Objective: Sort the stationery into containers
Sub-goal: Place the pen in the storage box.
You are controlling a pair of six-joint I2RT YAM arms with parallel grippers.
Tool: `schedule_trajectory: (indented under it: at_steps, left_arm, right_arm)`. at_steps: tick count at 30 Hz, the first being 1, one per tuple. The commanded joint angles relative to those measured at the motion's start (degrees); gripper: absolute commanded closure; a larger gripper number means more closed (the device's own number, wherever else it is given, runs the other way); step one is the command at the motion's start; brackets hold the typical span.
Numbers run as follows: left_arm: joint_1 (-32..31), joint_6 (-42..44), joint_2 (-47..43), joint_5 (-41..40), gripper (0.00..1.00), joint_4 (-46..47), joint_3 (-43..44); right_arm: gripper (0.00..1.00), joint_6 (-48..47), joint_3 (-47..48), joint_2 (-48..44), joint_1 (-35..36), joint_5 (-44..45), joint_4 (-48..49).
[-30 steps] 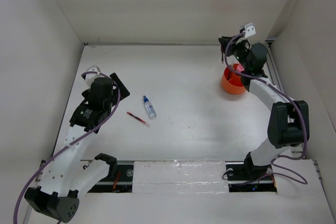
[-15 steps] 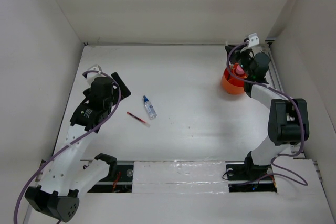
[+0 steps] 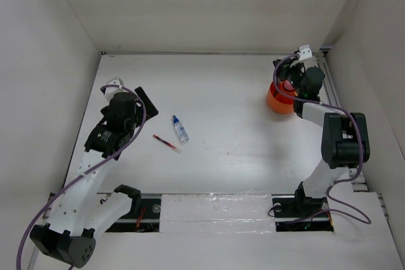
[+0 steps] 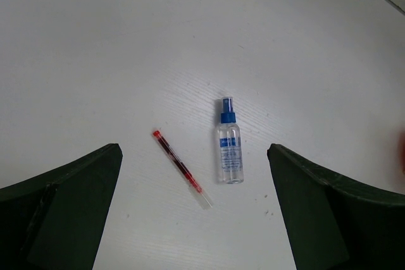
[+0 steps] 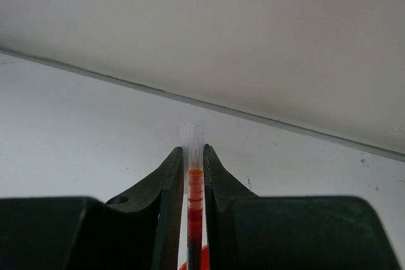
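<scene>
Next, my right gripper lowers slightly and brings the thin red pen farther over the orange tub's opening (image 3: 285, 91) (image 5: 197, 263) before releasing it, as only a sliver of the tub shows below.
My right gripper (image 3: 288, 79) is over the round orange tub (image 3: 277, 102) at the far right. In the right wrist view it (image 5: 193, 156) is shut on a thin red pen (image 5: 195, 210) with a clear cap, held along the fingers. A sliver of the tub (image 5: 204, 259) shows below. My left gripper (image 3: 142, 100) is open and empty at the left. A second red pen (image 3: 166, 143) and a clear blue-capped bottle (image 3: 180, 129) lie on the table to its right. In the left wrist view the pen (image 4: 180, 167) and bottle (image 4: 230, 152) lie side by side between my open fingers (image 4: 63, 213).
White walls close in the table on the left, back and right. The orange tub stands close to the right wall and back corner. The arm bases and a white strip run along the near edge (image 3: 215, 210).
My right gripper has moved right and down over the orange tub, still holding the red pen. The left arm, the pen and the bottle have not moved.
</scene>
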Motion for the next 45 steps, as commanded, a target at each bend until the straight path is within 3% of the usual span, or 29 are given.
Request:
schedule_trajectory:
  at_steps: [1,16,34,45]
  left_arm:
    - [0.2,0.9,-0.2,0.1,0.00,1.4,0.3]
    - [0.2,0.9,-0.2,0.1,0.00,1.4,0.3]
    - [0.2,0.9,-0.2,0.1,0.00,1.4,0.3]
    - [0.2,1.4,-0.7,0.1,0.00,1.4,0.3]
  right_arm:
    - [1.00,0.0,0.1,0.4,-0.9,-0.5,4.6]
    - [1.00,-2.0,4.3,-0.2,-1.4,-1.5,-9.0]
    - [1.00,-2.0,4.3,-0.7,-1.4,-0.4,-13.1]
    - [0.90,-2.0,3.8,-1.8,-1.4,0.9,-13.1]
